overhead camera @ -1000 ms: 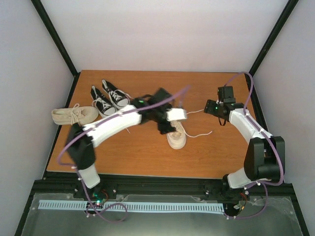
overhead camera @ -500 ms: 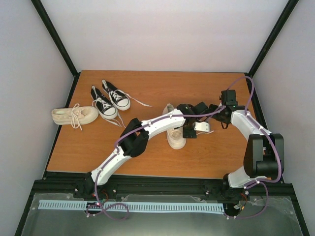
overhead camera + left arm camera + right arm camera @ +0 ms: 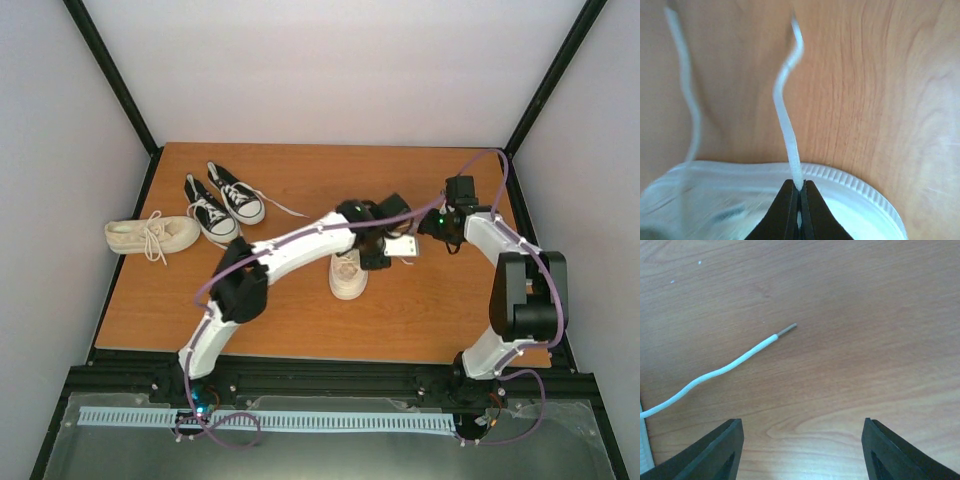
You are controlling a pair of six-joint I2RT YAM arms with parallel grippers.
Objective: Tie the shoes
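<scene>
Next, my left gripper moves its lace across the shoe to the left in the top view and releases it over bare wood, since both laces trail one way.
A cream shoe (image 3: 347, 276) lies mid-table, toe toward me. My left gripper (image 3: 373, 260) hangs over its far right side. In the left wrist view the left gripper (image 3: 799, 192) is shut on one pale lace (image 3: 785, 115), which runs away across the wood; the shoe's ribbed white sole (image 3: 860, 182) lies below, and a second lace (image 3: 687, 100) trails at the left. My right gripper (image 3: 430, 226) is just right of the shoe. It stands open (image 3: 802, 440) over bare wood, with a lace end (image 3: 742, 357) and its grey tip ahead of the fingers, untouched.
Another cream shoe (image 3: 150, 235) lies on its side at the table's left edge. Two black shoes (image 3: 210, 212) (image 3: 237, 193) with white toe caps stand side by side at the back left, laces loose. The left arm stretches diagonally across the table.
The left arm swung right over the cream shoe and its gripper closed on a lace. The shoe shifted slightly to the left. The right gripper moved in toward the shoe.
</scene>
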